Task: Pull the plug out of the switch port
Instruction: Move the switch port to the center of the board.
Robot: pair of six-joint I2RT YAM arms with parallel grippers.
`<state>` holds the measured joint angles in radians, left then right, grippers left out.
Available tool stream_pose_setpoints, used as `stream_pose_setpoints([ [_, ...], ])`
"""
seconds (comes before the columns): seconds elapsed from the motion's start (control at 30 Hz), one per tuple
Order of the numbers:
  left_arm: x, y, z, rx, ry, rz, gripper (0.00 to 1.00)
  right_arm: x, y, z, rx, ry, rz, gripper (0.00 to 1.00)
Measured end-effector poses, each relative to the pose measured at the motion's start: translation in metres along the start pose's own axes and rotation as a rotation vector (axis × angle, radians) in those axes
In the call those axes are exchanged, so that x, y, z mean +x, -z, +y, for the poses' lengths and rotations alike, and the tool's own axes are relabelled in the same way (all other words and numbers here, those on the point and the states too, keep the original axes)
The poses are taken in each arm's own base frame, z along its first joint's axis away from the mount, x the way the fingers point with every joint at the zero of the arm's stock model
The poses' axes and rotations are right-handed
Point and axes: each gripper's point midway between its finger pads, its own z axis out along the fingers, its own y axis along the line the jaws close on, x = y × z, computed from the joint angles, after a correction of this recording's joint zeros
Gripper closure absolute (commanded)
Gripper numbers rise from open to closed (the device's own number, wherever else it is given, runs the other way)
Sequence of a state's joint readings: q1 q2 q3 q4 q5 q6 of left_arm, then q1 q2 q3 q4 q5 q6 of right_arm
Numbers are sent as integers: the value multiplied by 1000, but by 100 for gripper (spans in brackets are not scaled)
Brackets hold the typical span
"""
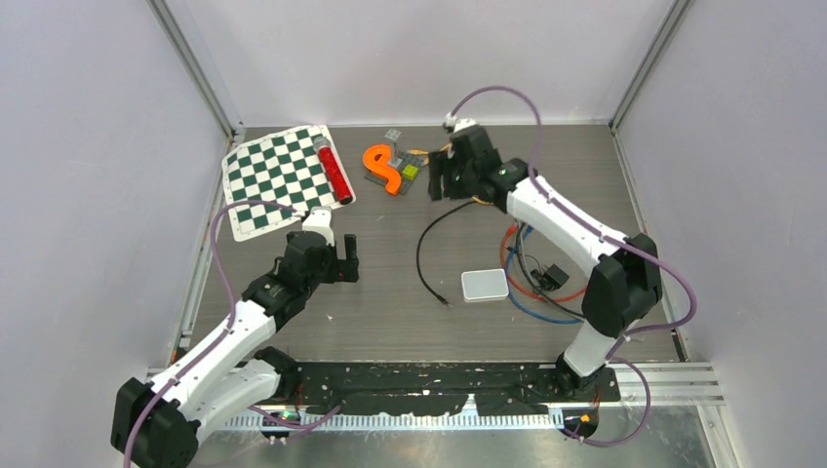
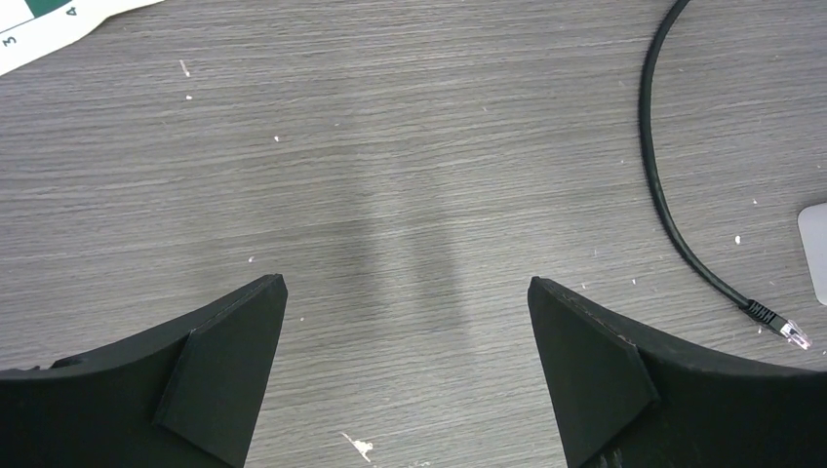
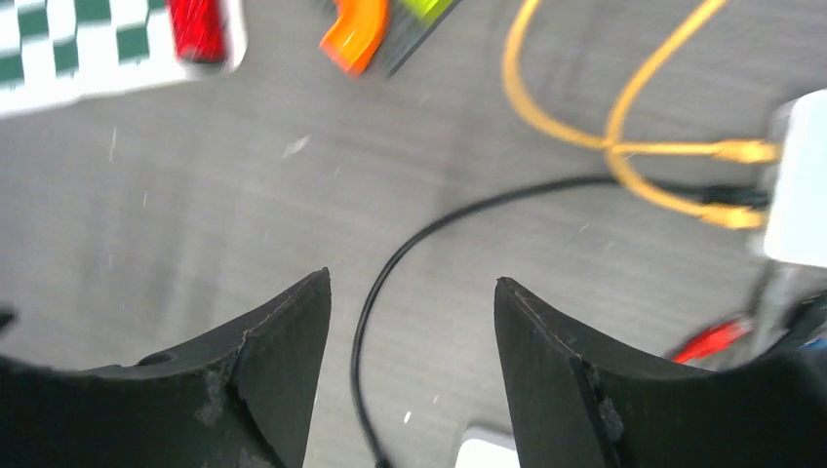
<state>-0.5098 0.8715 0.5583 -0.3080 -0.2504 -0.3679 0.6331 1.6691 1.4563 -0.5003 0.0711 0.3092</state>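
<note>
The yellow network cable [image 1: 477, 200] [image 3: 618, 154] leads to a plug in the switch, so my right gripper will next go down and reach outward onto it from above the black cable.
In the right wrist view a white switch [image 3: 802, 185] sits at the right edge. Two yellow plugs [image 3: 741, 151] and a black plug [image 3: 733, 195] sit in its ports. The black cable [image 3: 390, 273] runs left from that plug and curves down between my fingers. In the top view this cable [image 1: 421, 249] ends in a loose clear plug [image 1: 447, 303], which also shows in the left wrist view [image 2: 792, 333]. My right gripper [image 1: 444, 180] [image 3: 412, 278] is open and empty above the cable. My left gripper [image 1: 336, 255] [image 2: 405, 283] is open and empty over bare table.
A small white box [image 1: 485, 285] lies mid-table beside a tangle of red, blue and black cables [image 1: 527, 292]. At the back left lie a chessboard mat [image 1: 278, 175], a red cylinder [image 1: 334, 171] and an orange curved piece [image 1: 382, 168] on a grey base.
</note>
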Motion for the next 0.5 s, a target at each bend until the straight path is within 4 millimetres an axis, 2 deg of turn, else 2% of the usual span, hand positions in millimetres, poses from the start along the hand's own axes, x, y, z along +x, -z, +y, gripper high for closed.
stream_pose_setpoints([
  [0.13, 0, 0, -2, 10, 5, 1, 0, -55, -17, -59, 101, -133, -75, 29],
  [0.2, 1, 0, -4, 22, 15, 5, 1, -71, -33, -87, 143, -182, -88, 28],
  [0.3, 2, 0, -7, 33, 19, 10, 1, -79, -62, -122, 189, -230, -62, 28],
  [0.4, 3, 0, -7, 36, 19, 15, 0, -84, -92, -139, 190, -255, -27, 27],
  [0.5, 4, -1, -9, 40, 21, 23, 0, -71, -114, -146, 177, -269, 30, 26],
])
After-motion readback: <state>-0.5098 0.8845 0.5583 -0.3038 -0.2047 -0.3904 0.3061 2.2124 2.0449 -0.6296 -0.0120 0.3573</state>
